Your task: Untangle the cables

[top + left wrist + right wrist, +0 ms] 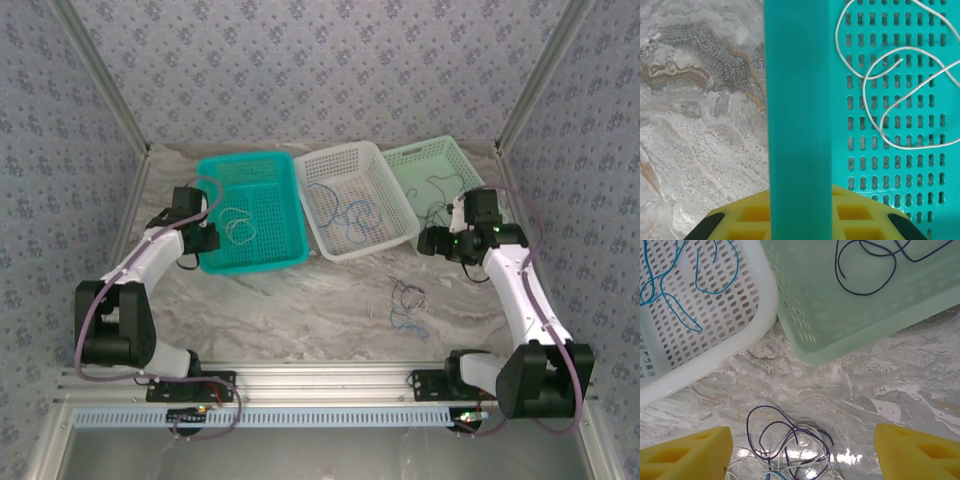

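Observation:
The dark cable's loop stands free of the pale wires, and my right gripper needs to move back and down onto it.
A small tangle of cables (408, 303) lies on the marble table in front of the right arm, with dark purple-black, pale and blue wires looped together. In the right wrist view the tangle (790, 445) lies on the table between the yellow fingers of my right gripper (802, 450), which is open wide and touches nothing. From above, the right gripper (428, 243) hovers near the corner of the green basket (440, 160). My left gripper (203, 240) is shut on the left rim of the teal basket (250, 265). That rim (800, 100) runs straight between its yellow pads (747, 215).
A pale cable (900, 90) lies loose in the teal basket. The white basket (365, 245) holds a blue cable (670, 295). A black cable (865, 270) lies in the green basket. All three baskets stand side by side at the back, against the patterned walls.

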Available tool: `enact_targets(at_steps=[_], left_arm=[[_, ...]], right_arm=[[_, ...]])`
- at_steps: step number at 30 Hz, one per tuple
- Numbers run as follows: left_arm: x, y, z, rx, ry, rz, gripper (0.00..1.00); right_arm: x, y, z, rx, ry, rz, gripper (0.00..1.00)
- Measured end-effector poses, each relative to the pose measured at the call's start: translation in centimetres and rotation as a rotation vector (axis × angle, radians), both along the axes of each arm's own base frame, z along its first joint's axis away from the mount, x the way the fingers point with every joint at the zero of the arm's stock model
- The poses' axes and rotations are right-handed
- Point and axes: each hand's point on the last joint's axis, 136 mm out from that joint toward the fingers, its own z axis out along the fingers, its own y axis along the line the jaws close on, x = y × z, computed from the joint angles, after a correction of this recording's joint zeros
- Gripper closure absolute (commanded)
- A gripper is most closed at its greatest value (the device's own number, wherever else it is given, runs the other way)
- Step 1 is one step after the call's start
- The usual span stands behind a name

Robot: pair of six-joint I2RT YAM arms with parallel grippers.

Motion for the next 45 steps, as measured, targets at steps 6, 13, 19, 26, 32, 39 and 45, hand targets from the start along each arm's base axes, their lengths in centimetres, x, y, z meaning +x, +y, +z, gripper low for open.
enact_targets(at_steps=[6, 13, 19, 26, 32, 39, 45], left_arm=[[0.5, 0.1, -0.7, 0.014, 0.027, -0.021, 0.67], [-1.0, 1.6, -1.3, 0.093, 0.088, 0.032, 0.31], [-1.4, 1.9, 1.9, 0.080, 0.000, 0.074, 0.19], [-1.9, -0.7, 7.8, -0.003, -0.195, 0.044, 0.11], [-2.7, -3.9, 10.1, -0.086, -0.287, -0.021, 0.09], [-3.0, -5.3, 9.8, -0.116, -0.283, -0.043, 0.09], [-2.9, -5.9, 10.1, -0.127, -0.297, -0.055, 0.09]], right_arm=[[-1.4, 2.8, -1.0, -0.014, 0.045, 0.074, 0.30], [-5.4, 4.8, -4.8, -0.049, 0.174, 0.141, 0.38], [-7.0, 6.6, -6.3, -0.085, 0.180, 0.227, 0.38], [-6.3, 7.6, -7.8, -0.156, 0.178, 0.272, 0.42], [-5.5, 7.9, -9.3, -0.210, 0.189, 0.300, 0.49], [-4.9, 8.0, -10.6, -0.250, 0.204, 0.319, 0.82], [-4.8, 8.4, -10.2, -0.250, 0.179, 0.334, 1.00]])
